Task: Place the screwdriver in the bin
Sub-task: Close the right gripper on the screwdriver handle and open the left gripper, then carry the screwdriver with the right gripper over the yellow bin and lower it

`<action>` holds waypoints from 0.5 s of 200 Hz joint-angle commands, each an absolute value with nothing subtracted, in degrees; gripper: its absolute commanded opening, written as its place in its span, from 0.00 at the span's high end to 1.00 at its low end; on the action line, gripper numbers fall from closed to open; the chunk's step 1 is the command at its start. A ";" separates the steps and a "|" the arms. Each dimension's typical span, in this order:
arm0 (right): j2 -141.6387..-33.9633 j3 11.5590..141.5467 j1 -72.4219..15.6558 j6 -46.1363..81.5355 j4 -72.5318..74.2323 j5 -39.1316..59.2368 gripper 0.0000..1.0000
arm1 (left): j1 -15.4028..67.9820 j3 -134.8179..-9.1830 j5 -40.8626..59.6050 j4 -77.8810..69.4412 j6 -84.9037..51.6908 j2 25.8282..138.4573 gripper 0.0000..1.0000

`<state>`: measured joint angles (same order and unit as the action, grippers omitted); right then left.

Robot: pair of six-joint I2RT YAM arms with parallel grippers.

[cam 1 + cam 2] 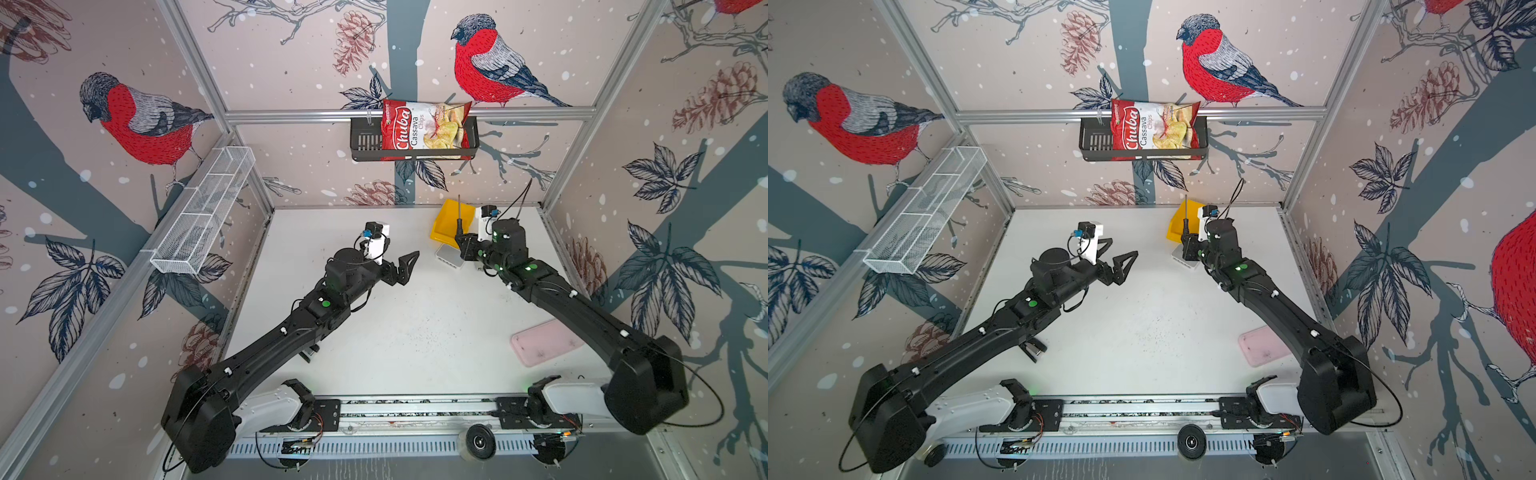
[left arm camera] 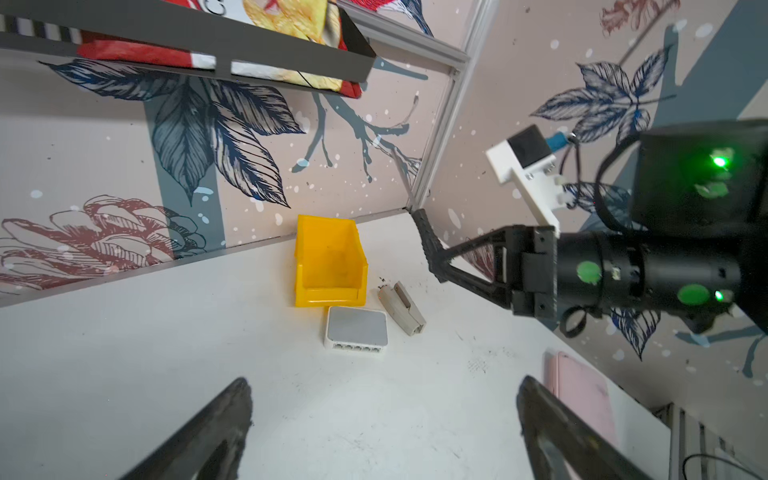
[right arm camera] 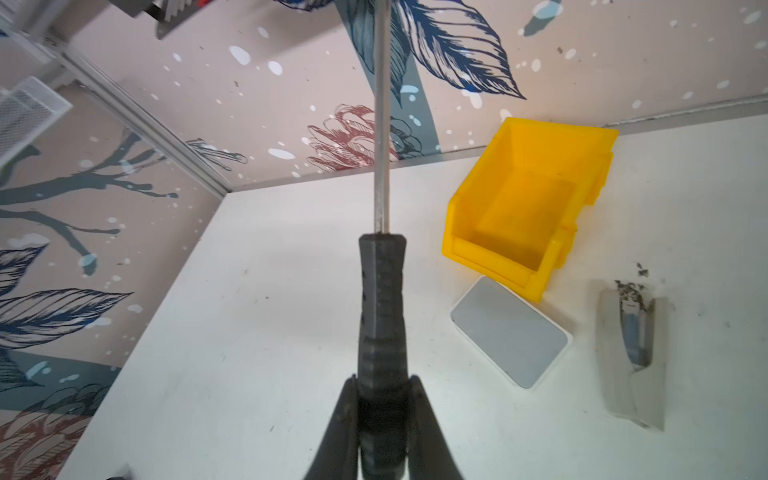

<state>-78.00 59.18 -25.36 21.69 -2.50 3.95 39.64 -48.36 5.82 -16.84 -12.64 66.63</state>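
I need to move my right gripper outward and down over the open inside of the bin to release the screwdriver's ribbed handle, because the bin is below and beyond the gripper's fingers.
The screwdriver (image 3: 382, 299) has a black ribbed handle and a thin metal shaft. My right gripper (image 3: 382, 378) is shut on the handle's end, and the shaft points away from the jaws. In both top views the screwdriver (image 1: 460, 226) (image 1: 1185, 228) overlaps the yellow bin (image 1: 444, 220) (image 1: 1174, 230) at the back right of the table. The right wrist view shows the open bin (image 3: 469, 208) empty and off to one side of the shaft. My left gripper (image 1: 401, 249) (image 2: 382, 382) hangs open over the table's middle with nothing between its fingers. It faces the bin (image 2: 305, 249) and the right gripper (image 2: 436, 266).
A white network switch (image 2: 355, 328) lies against the bin's front lip, and a chunky beige-grey grooved piece (image 2: 401, 307) lies next to it. A pink slab (image 1: 540, 343) lies under the right arm and a black stapler (image 1: 1032, 349) under the left arm. A white mesh basket (image 1: 203, 216) and a black wall basket (image 1: 365, 141) hang on the walls.
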 commanded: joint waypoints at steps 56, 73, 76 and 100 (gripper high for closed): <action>-98.04 72.87 -19.41 16.87 -6.03 -2.38 0.99 | 44.98 -53.93 0.79 -11.13 -2.33 72.60 0.02; -103.11 77.18 -18.89 16.17 -7.52 -2.33 0.99 | 45.26 -54.04 0.96 -10.98 -2.11 73.36 0.02; -103.81 77.97 -18.82 16.16 -7.82 -2.37 0.99 | 45.24 -54.05 0.97 -11.06 -2.18 73.55 0.02; -110.31 83.75 -18.72 16.53 -9.69 -2.63 0.99 | 45.35 -54.31 1.15 -11.02 -1.93 74.42 0.02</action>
